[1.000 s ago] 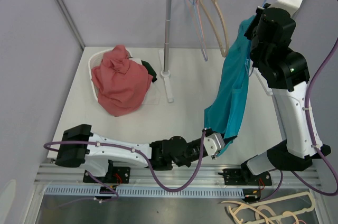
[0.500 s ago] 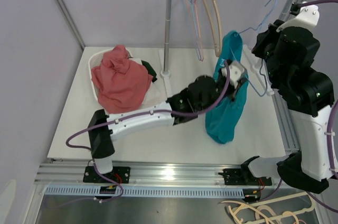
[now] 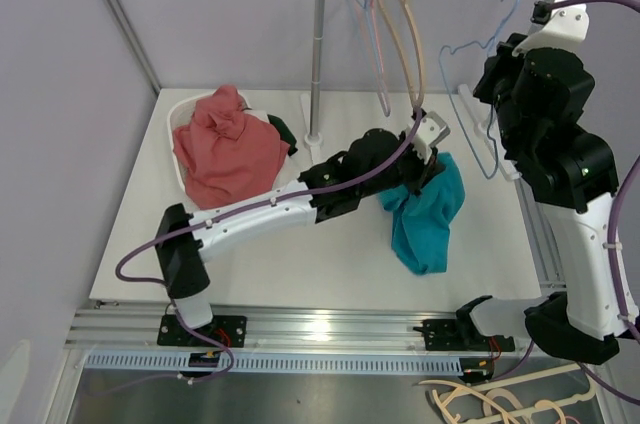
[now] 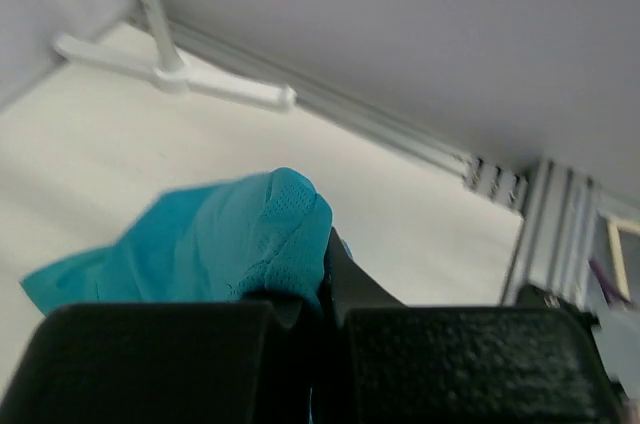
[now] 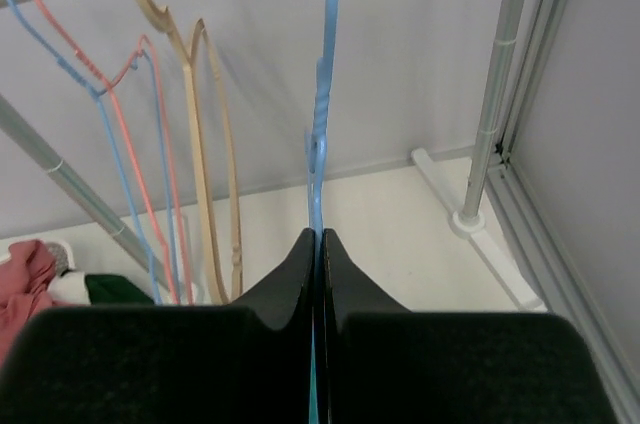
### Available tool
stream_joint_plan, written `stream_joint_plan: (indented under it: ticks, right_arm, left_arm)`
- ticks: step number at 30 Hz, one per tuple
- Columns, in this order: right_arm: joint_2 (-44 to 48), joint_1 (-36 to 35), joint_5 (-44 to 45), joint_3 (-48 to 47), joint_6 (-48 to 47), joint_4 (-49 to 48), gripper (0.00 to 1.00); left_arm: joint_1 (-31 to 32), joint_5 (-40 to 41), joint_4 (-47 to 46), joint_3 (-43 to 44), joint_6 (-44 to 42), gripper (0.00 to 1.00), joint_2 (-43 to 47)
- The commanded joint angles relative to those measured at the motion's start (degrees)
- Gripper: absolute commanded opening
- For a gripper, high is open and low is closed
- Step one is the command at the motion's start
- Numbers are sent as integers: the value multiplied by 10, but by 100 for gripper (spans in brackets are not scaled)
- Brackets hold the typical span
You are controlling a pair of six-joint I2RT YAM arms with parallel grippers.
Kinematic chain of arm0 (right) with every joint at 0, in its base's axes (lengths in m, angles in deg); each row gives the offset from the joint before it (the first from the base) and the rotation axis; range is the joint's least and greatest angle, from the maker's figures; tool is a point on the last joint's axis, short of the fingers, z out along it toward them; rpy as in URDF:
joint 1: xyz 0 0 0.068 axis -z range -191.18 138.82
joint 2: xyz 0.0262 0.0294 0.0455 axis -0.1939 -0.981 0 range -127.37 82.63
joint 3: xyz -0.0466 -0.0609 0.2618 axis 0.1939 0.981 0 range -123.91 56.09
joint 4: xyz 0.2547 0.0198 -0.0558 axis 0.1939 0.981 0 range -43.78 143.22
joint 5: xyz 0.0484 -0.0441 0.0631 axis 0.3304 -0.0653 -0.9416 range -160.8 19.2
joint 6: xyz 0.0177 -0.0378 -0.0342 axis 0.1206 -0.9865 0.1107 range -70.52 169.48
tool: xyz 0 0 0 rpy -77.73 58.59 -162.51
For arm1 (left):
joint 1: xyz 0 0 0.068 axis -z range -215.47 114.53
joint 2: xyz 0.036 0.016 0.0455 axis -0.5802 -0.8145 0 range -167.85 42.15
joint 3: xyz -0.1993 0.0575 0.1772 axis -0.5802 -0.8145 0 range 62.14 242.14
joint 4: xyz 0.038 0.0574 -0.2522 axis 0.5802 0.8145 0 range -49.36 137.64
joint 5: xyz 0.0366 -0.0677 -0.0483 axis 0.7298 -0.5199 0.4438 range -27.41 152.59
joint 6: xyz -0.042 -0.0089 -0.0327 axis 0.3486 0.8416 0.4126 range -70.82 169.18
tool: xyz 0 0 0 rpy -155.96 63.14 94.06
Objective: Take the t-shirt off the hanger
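Observation:
My right gripper should next move outward, then bring the blue hanger's hook down over the bar's bare part beside the wooden hanger and let go, as the blue hanger is empty.
The teal t-shirt (image 3: pixel 428 216) hangs in the air at centre right, off the hanger. My left gripper (image 3: pixel 428 166) is shut on a fold of it at its upper edge; the left wrist view shows the teal cloth (image 4: pixel 240 244) pinched between the fingers. My right gripper (image 3: pixel 497 69) is shut on the bare blue wire hanger (image 3: pixel 478 104) and holds it in the air at the right, apart from the shirt. In the right wrist view the hanger (image 5: pixel 322 134) runs straight up from between the closed fingers.
A rack pole (image 3: pixel 317 54) stands at the back with pink, blue and wooden hangers (image 3: pixel 400 29) on its rail. A white basket (image 3: pixel 184 116) at the left holds a red garment (image 3: pixel 228 152). More hangers (image 3: pixel 500 399) lie below the table's near edge.
The teal shirt has come off the blue hanger and now hangs from my left gripper. My right gripper held the hanger in place.

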Motion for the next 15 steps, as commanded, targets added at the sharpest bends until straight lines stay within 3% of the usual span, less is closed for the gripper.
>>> stream_joint_plan:
  ticks: [1,5,9,11,15]
  right_arm:
    - [-18,29,-37,-22,-49,-78,0]
    - [-33,65,-102,-3,-77,-128,0]
    - [-42,130,-236,26,-81,-193,0]
    - [-43,163,-308,52,-82,-222,0]
    - [-60,187,-375,67,-90,-287,0]
  left_arm:
    - [19,-54,-7,-55,37,1,90]
    - [47,-50,1,-135,33,1,150]
    - [52,-34,66,-131,27,1,215]
    - [46,34,103,-114,11,1,234]
    - [-57,20,163,-41,4,1,275]
